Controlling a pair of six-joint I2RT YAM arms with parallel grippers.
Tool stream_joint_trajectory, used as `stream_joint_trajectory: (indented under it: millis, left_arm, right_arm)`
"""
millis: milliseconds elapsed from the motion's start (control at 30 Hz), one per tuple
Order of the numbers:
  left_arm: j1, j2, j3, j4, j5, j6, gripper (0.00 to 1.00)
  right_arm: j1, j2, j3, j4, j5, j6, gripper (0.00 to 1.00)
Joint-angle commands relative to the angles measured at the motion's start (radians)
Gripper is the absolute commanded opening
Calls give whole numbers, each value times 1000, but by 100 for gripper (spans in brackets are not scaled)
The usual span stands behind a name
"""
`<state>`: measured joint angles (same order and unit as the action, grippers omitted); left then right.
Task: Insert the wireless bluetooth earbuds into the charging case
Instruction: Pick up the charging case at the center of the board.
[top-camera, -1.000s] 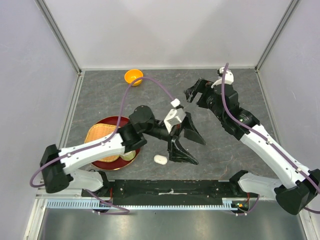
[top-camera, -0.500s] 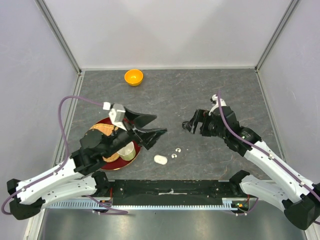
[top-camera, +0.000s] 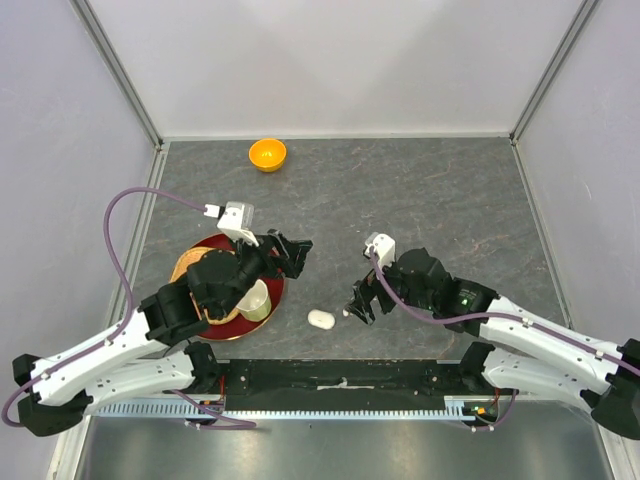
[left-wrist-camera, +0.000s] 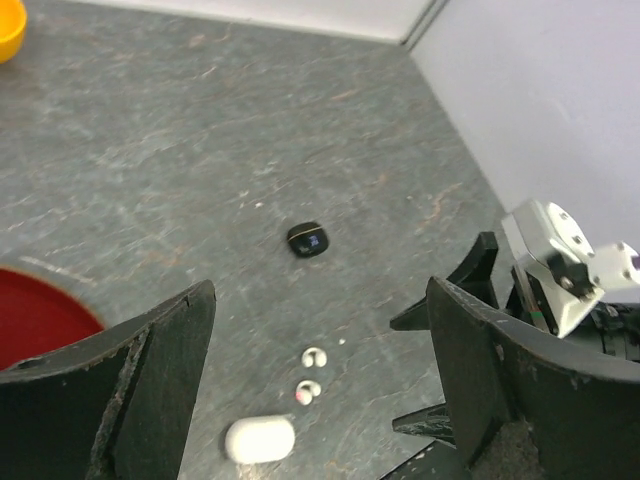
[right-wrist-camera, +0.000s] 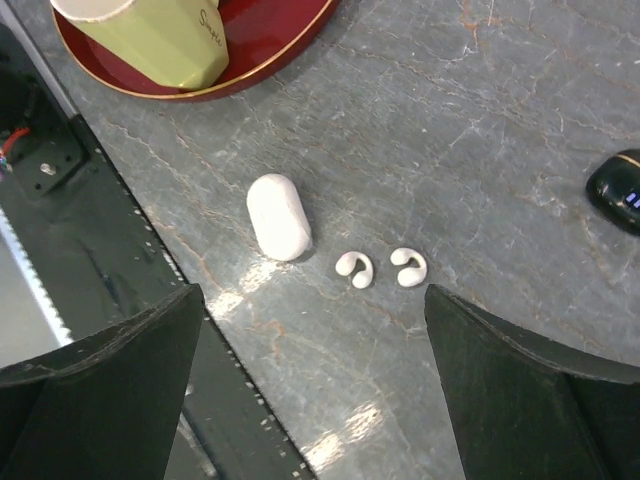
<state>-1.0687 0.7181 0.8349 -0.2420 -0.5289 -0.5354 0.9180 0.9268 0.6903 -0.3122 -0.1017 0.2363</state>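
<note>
The white case (top-camera: 320, 319) lies closed beside the earbuds, so I will move my right gripper down and to the left in the top view and close it on the white case's end by the earbuds.
Two small white earbuds (right-wrist-camera: 354, 269) (right-wrist-camera: 409, 266) lie side by side on the grey table, right of a white pill-shaped charging case (right-wrist-camera: 279, 216) that looks closed. My right gripper (right-wrist-camera: 312, 292) hovers open just above them, holding nothing. In the top view it (top-camera: 358, 300) covers the buds, and the white case (top-camera: 320, 319) shows beside it. A black case (right-wrist-camera: 620, 190) lies farther back. My left gripper (top-camera: 290, 255) is open and empty over the red tray's edge. Its wrist view shows the buds (left-wrist-camera: 314, 356) (left-wrist-camera: 305, 391), the white case (left-wrist-camera: 260, 438) and the black case (left-wrist-camera: 307, 240) between its fingers.
A red tray (top-camera: 262, 238) at the front left carries a woven basket (top-camera: 192, 268) and a green cup (top-camera: 257, 300). An orange bowl (top-camera: 267, 154) sits at the back. A black rail (top-camera: 340, 375) runs along the table's near edge, close to the white case.
The left arm has drawn back from the table's middle to over the red tray. The right arm has swung from the back right down to the front, over the two white buds.
</note>
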Motion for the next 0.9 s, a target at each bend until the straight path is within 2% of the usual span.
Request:
stream_joint_trajectory:
  millis: [0, 100, 233, 400, 533, 867]
  left_arm:
    - [1, 20, 82, -160, -127, -96, 92]
    - [26, 21, 95, -232, -143, -101, 92]
    - [142, 1, 78, -263, -85, -97, 92]
    - [321, 10, 47, -232, 171, -71, 93]
    - [340, 33, 35, -220, 198, -60, 93]
    - [400, -3, 1, -226, 257, -51, 93]
  right_arm:
    - [19, -39, -89, 246, 16, -114, 98]
    - [36, -34, -146, 341, 17, -138, 94]
    - [59, 1, -207, 452, 20, -157, 93]
    - [107, 108, -215, 528, 59, -219, 92]
    - [136, 199, -212, 564, 5, -296, 92]
    - [188, 381, -219, 686, -4, -426, 90]
